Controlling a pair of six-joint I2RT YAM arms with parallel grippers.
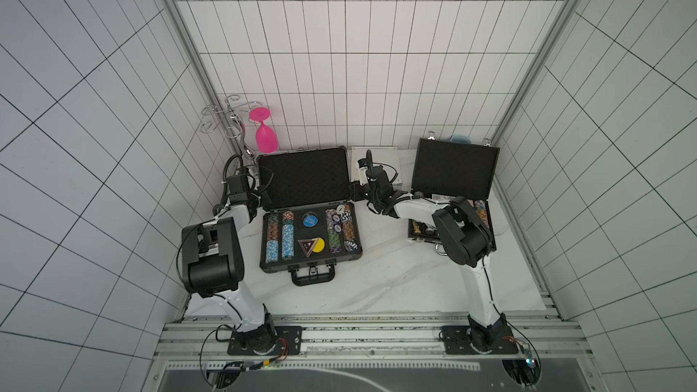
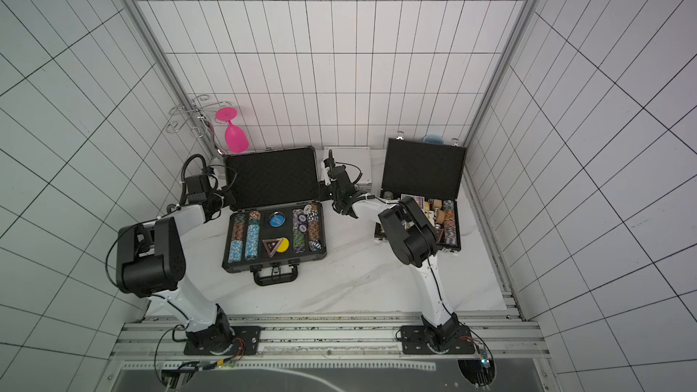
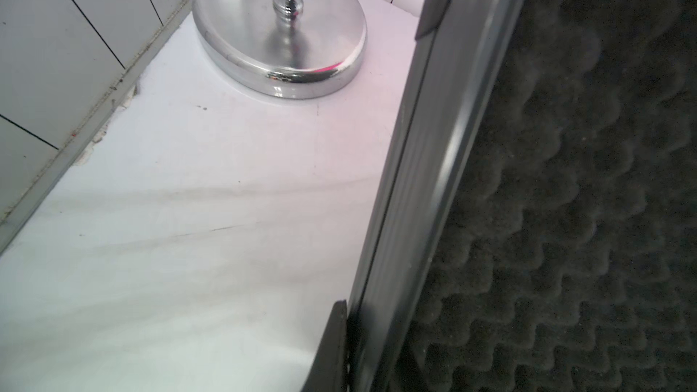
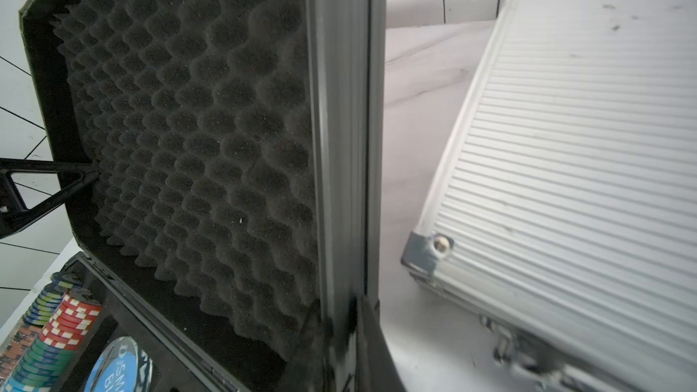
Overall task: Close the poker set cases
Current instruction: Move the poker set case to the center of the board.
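I should next slide the lid in my right gripper toward the black textured case point(image 1: 452, 167), clear of the glass rack, and release it, as bare tabletop lies between them.
The wide dark grey case point(image 1: 311, 262) lies open mid-table, its foam-lined lid point(image 1: 303, 175) upright and rows of chips point(image 1: 286, 235) in its base. My left gripper point(image 1: 262, 197) is shut on the lid's left edge; the left wrist view shows this gripper point(image 3: 373, 356) with one finger point(image 3: 335, 348) outside the lid's frame point(image 3: 415, 220). My right gripper point(image 1: 356, 192) is shut on the lid's right edge, and this gripper point(image 4: 350, 348) straddles the frame point(image 4: 339, 145). The small silver case point(image 1: 392, 160) lies closed behind. The black textured case point(image 1: 452, 167) stands open at the right.
A chrome glass rack point(image 1: 230, 118) holding a pink glass point(image 1: 266, 137) stands in the back left corner, its base point(image 3: 279, 32) close to the lid. A blue bowl point(image 1: 460, 139) sits behind the black case. Tiled walls close in on three sides.
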